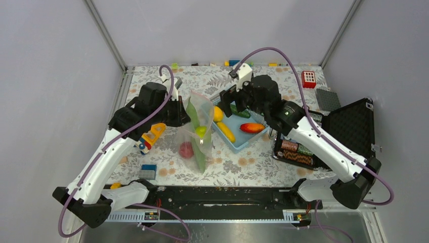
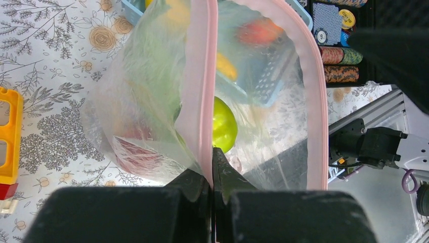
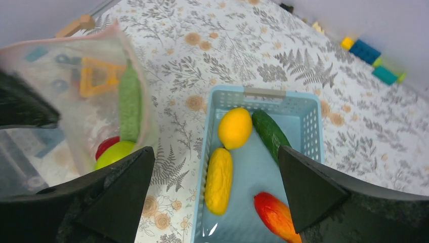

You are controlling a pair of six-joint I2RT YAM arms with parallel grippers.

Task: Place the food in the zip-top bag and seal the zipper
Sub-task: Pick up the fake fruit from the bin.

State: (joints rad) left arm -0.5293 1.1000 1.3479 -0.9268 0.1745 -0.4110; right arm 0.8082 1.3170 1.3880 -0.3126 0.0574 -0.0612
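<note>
The yellow lemon (image 3: 235,128) is food still outside the bag, so my right gripper comes down with a turn into the basket (image 3: 303,114) next and closes around it.
My left gripper (image 2: 213,161) is shut on the pink zipper strip (image 2: 200,76) of the clear zip-top bag (image 1: 198,126) and holds its mouth open and raised. Inside the bag are a green fruit (image 2: 224,125), a red apple (image 1: 186,149) and a long green pod (image 3: 130,101). My right gripper (image 3: 215,162) is open and empty above the light blue basket (image 3: 303,114), which holds a yellow lemon (image 3: 235,127), a yellow banana (image 3: 218,179), a green cucumber (image 3: 270,134) and a red-orange fruit (image 3: 275,215).
A yellow toy (image 1: 153,135) and a blue-grey block (image 1: 148,172) lie left of the bag. An open black case (image 1: 349,129) with small cylinders stands at the right. A red block (image 1: 308,78), a grey plate (image 1: 328,98) and coloured blocks (image 1: 233,63) sit near the back.
</note>
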